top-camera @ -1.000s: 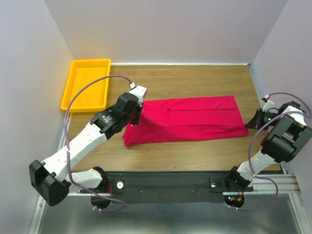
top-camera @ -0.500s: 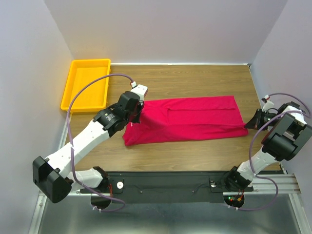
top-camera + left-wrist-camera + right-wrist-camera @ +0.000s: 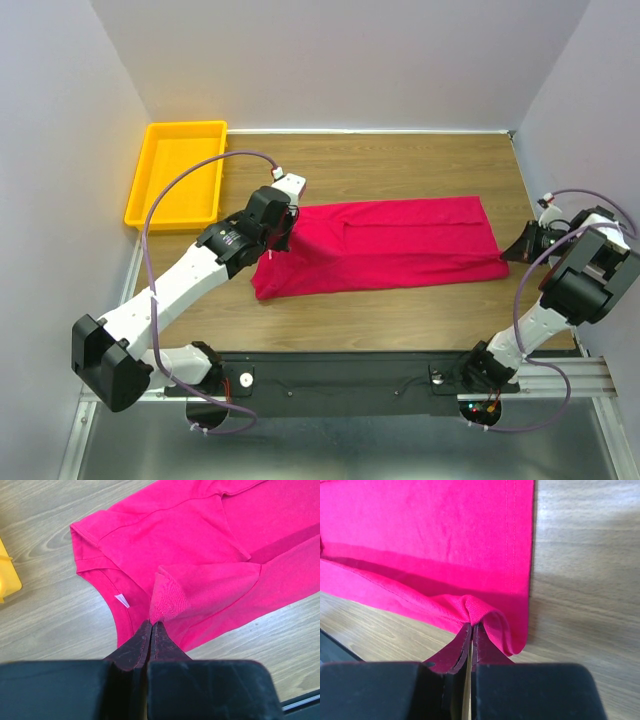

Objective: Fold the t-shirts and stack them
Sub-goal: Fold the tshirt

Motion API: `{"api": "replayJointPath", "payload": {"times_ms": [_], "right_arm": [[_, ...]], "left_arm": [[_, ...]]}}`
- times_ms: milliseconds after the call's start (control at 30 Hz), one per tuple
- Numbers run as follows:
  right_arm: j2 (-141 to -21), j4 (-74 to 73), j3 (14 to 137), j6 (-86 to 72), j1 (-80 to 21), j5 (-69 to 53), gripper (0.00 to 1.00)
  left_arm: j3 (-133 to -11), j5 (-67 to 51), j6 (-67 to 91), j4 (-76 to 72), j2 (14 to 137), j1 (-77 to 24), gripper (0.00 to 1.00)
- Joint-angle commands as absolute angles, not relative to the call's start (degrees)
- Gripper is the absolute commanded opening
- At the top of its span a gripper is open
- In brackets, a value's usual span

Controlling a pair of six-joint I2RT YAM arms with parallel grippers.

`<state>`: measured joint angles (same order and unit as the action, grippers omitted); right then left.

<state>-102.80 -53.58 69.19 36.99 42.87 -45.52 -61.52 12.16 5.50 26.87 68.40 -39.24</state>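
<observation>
I will next move my right gripper outward and down onto the hem end's middle [image 3: 488, 245] [image 3: 492, 581] and let go of the pinched hem corner, because that corner still stops short of the far flap.
A crimson-red t-shirt [image 3: 385, 243] lies lengthwise across the middle of the wooden table, folded into a long band. At its left, collar end, my left gripper [image 3: 277, 243] is shut on a pinch of the fabric [image 3: 167, 602], which it holds raised a little; the white neck label [image 3: 121, 600] shows beside it. My right gripper [image 3: 512, 256] is shut on the near hem corner [image 3: 480, 609] at the shirt's right end, and the cloth bunches up at its tips.
A yellow plastic tray [image 3: 141, 182] stands at the back left, beside the left wall. Bare wood [image 3: 400, 310] runs between the shirt and the arm bases. The side walls stand close to both arms.
The left arm has shifted slightly, its elbow swinging a bit; the shirt's left end stays pinched. The right arm and the shirt's right end look the same.
</observation>
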Motion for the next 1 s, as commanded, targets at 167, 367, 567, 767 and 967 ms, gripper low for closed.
{"api": "replayJointPath", "payload": {"times_ms": [167,367,567,767,967], "right_arm": [[-105.0,-52.4,72.8,34.8,41.2,-46.8,0.01],[-106.3,-51.4,73.1,33.8,40.6,-46.3,0.02],[-107.8,-50.2,74.1,32.4,40.2,-45.7,0.02],[-109.2,-49.5,75.1,31.4,39.5,-45.3,0.04],[-110.1,-48.7,75.5,30.1,38.4,-45.0,0.05]], "left_arm": [[-60.8,14.0,4.2,23.8,69.5,-38.6,0.00],[-60.6,14.0,3.7,23.1,70.7,-38.4,0.00],[-60.6,14.1,3.5,22.9,70.8,-38.2,0.00],[-60.5,13.9,3.3,22.8,71.1,-38.1,0.00],[-60.3,13.6,3.3,22.3,71.3,-38.0,0.00]]}}
